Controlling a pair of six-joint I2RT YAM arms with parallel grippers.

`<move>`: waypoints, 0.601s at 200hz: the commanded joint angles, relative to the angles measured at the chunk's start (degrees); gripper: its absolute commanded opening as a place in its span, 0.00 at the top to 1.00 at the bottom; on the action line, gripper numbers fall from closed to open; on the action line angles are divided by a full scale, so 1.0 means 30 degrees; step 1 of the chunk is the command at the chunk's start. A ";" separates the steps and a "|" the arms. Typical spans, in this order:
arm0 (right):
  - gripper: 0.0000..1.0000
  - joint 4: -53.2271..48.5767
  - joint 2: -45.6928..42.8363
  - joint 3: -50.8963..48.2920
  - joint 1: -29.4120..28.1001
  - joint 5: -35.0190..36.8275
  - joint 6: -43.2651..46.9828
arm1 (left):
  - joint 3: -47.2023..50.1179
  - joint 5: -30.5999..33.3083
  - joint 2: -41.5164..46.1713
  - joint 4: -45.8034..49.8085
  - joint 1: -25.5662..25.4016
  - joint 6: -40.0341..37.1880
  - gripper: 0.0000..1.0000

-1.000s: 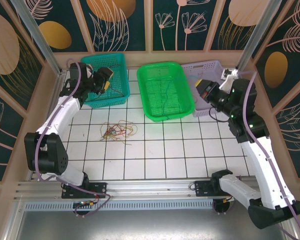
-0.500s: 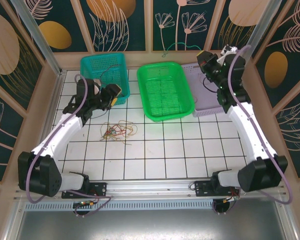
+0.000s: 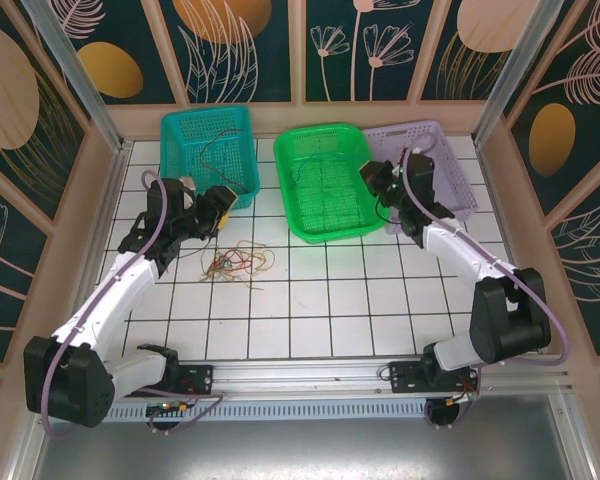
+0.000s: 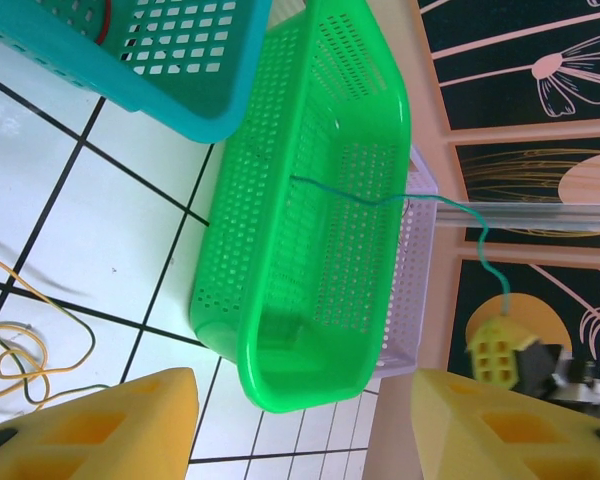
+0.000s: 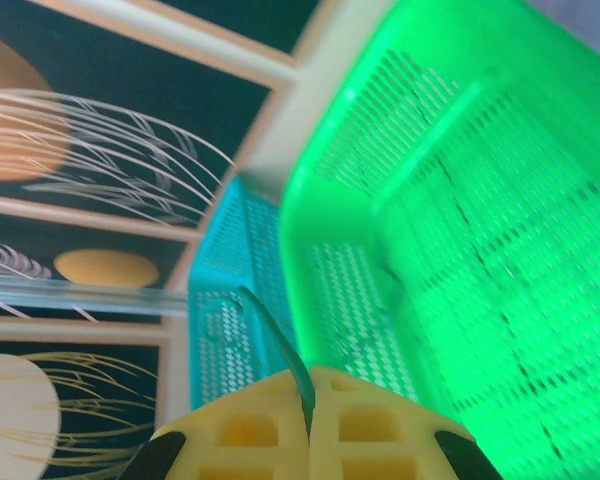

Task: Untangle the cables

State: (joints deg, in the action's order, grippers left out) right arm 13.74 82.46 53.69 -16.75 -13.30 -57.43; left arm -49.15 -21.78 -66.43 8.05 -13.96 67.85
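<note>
I will tip my right gripper down toward the inside of the green basket [image 5: 480, 260] next and release the thin green cable [image 5: 277, 340], because the cable's far end already hangs in there.
The cables lie mostly as a loose tangle [image 3: 236, 262] of yellow, red and green wires on the white tiles in front of the teal basket [image 3: 242, 180]. My left gripper [image 3: 223, 200] hovers open just above and behind the tangle, nothing between its yellow fingers [image 4: 90, 430]. In the left wrist view yellow loops [image 4: 25, 345] lie at the lower left. My right gripper [image 3: 373, 180] is shut on a thin green cable [image 5: 277, 340] over the right rim of the green basket [image 3: 325, 228]. That green cable [image 4: 380, 197] hangs across the green basket [image 4: 280, 370].
A pale purple basket [image 3: 450, 175] stands right of the green one, against the back wall. A dark red wire [image 3: 215, 150] lies in the teal basket. Open tiles stretch across the front half of the table [image 3: 360, 300].
My right arm swung toward the back wall, then down over the green basket's right rim, trailing the green cable. My left gripper drew out of the teal basket toward the tangle.
</note>
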 commanded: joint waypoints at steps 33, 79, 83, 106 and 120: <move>1.00 -0.0772 -0.0742 -0.0851 -0.0187 0.0838 -0.0426 | 0.0266 0.0084 0.0173 0.0158 -0.0129 0.0210 0.43; 0.71 -0.5632 0.0734 0.1190 -0.0297 0.0375 -0.0159 | 0.0154 -0.0095 -0.0077 0.0136 -0.0132 0.0189 0.43; 0.66 -0.6062 0.0833 0.1451 -0.0331 0.0362 -0.0042 | 0.0166 -0.0072 -0.0063 0.0178 -0.0124 0.0176 0.42; 0.43 -0.7978 0.0672 0.2160 -0.0317 0.0332 0.0323 | 0.0122 0.0211 0.0095 0.0727 -0.0139 0.0078 0.42; 0.36 -0.8969 0.0579 0.2667 -0.0259 0.0101 0.0563 | 0.0151 0.0273 0.0157 0.0984 -0.0168 -0.0045 0.42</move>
State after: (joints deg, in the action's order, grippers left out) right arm -4.73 84.77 58.11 -17.37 -12.08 -57.39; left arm -48.90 -21.80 -66.48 8.60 -13.96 68.01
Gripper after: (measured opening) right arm 0.599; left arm 0.581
